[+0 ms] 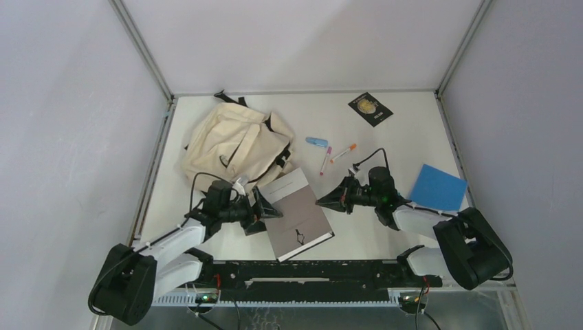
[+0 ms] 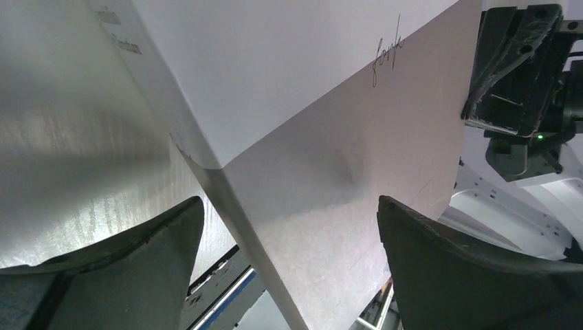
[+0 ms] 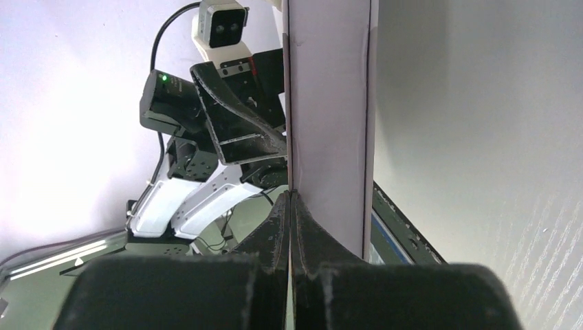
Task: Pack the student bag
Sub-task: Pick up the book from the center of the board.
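Note:
Next, my left gripper moves outward and brings its spread fingers around the notebook's spine near the pale band [image 2: 222, 198]. That edge of the notebook slants between them untouched.
The cream student bag [image 1: 234, 144] with black straps lies at the table's back left. A grey-and-white notebook [image 1: 299, 213] is at the front middle, between my two grippers. My left gripper [image 1: 265, 210] is wide open at its left edge. In the left wrist view the notebook [image 2: 330, 158] fills the space between the spread fingers [image 2: 137, 254], touching neither. My right gripper [image 1: 328, 200] is shut at the notebook's right edge. In the right wrist view the closed fingertips [image 3: 291, 196] meet the notebook's edge [image 3: 330, 124], seemingly pinching its cover.
A blue pad [image 1: 438, 187] lies right of my right gripper. A black booklet with a gold emblem [image 1: 370, 108] is at the back. A small blue item [image 1: 316, 141], a pink pen [image 1: 325, 160] and an orange pen [image 1: 343, 152] lie mid-table. The black rail [image 1: 309, 271] runs along the front.

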You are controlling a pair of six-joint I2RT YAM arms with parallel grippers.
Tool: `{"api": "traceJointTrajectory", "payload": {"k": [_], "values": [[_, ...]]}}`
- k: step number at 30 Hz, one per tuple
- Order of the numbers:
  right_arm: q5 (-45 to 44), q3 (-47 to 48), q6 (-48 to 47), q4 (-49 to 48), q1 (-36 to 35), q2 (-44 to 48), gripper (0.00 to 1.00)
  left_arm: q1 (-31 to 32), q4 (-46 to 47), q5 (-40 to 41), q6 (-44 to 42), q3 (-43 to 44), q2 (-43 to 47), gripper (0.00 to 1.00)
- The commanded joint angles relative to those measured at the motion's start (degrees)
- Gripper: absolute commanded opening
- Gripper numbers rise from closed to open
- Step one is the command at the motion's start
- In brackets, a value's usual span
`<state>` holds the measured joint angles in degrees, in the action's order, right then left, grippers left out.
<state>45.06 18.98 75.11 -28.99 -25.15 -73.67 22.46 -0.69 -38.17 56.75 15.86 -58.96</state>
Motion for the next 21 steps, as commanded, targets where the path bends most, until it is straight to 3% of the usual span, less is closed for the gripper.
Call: {"api": "traceJointTrajectory", "payload": {"k": [1, 4, 7, 21], "values": [[1.37, 0.13, 2.74, -6.65, 0.20, -1.47, 0.00, -0.30, 12.14, -1.93, 6.36, -3.57, -0.21, 1.00], [1.82, 0.10, 2.52, -6.68, -0.05, -2.38, 0.00, -0.27, 18.09, -1.78, 9.67, -3.94, -0.89, 0.99], [2.12, 0.11, 1.56, -5.29, -0.24, -2.97, 0.00, -0.31, 20.10, -1.55, 11.61, -3.00, -0.05, 0.91], [-1.23, 1.93, -9.84, 12.11, -0.08, 1.27, 0.00, -0.31, 13.87, 0.16, 12.51, 3.19, 7.83, 0.49]]}}
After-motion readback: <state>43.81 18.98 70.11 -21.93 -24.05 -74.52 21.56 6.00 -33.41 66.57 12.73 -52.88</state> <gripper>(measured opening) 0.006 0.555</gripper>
